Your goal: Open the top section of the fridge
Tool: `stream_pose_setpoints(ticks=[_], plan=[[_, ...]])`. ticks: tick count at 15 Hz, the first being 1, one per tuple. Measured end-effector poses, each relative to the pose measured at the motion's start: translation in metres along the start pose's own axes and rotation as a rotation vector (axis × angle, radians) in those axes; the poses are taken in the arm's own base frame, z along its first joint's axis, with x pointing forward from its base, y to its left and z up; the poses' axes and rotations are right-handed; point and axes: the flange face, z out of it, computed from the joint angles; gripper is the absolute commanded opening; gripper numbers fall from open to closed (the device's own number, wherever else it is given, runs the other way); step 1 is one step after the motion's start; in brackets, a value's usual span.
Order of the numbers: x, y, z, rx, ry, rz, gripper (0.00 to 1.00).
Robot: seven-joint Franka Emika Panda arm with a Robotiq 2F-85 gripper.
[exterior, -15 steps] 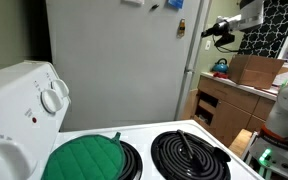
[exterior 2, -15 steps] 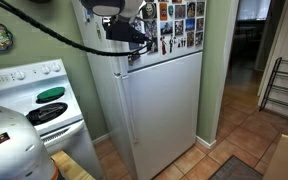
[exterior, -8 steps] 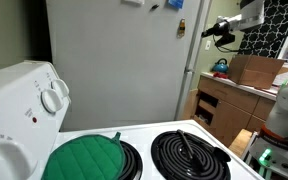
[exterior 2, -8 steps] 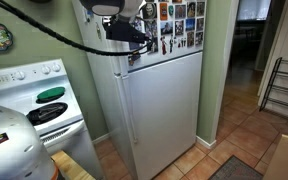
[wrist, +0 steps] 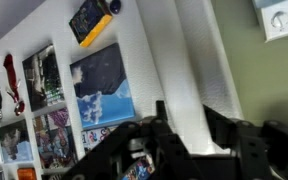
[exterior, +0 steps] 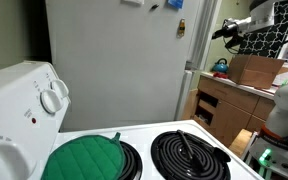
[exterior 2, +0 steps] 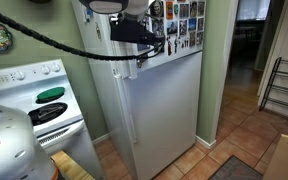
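Observation:
The door's white vertical handle is between my gripper's fingers. Next, my gripper will pull away from the fridge body, swing the top door wider, and then let go of the handle.
The fridge (exterior: pixel 114 60) is the tall white-grey appliance in both exterior views (exterior 2: pixel 164 110). Its top section door (exterior 2: pixel 182 22) carries many photos and magnets on the front. My gripper (exterior 2: pixel 147 40) is at the handle edge of that door, and it also shows in an exterior view (exterior: pixel 224 31). In the wrist view the two black fingers (wrist: pixel 189 135) straddle the white vertical handle (wrist: pixel 184 85) and grip it. The top door stands slightly swung out from the fridge body. The inside shelves are hidden.
A white stove with black coil burners (exterior: pixel 189 155), a green potholder (exterior: pixel 84 158) and round knobs (exterior: pixel 52 98) is in the foreground. A wooden drawer cabinet (exterior: pixel 219 105) with a cardboard box (exterior: pixel 256 70) stands beyond the fridge. The arm's black cable (exterior 2: pixel 54 40) hangs across the stove side.
My gripper has moved outward from the fridge, holding the handle, and the top door has swung a little way out with it.

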Motion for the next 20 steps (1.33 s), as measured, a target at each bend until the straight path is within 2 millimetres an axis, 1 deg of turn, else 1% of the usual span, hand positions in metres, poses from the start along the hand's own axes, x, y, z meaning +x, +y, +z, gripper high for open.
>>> stream_pose_setpoints(ticks=[2,6,7,10,13,20], plan=[[-0.001,0.001,-0.002,-0.008,0.002,0.002,0.37],[0.001,-0.001,0.003,-0.002,-0.004,-0.004,0.37],[0.001,-0.001,0.003,-0.002,-0.004,-0.004,0.12],[0.001,-0.001,0.003,0.004,-0.004,-0.003,0.12],[0.0,0.003,0.003,0.059,0.008,-0.004,0.12],[-0.005,0.03,0.005,0.194,0.039,-0.048,0.12]])
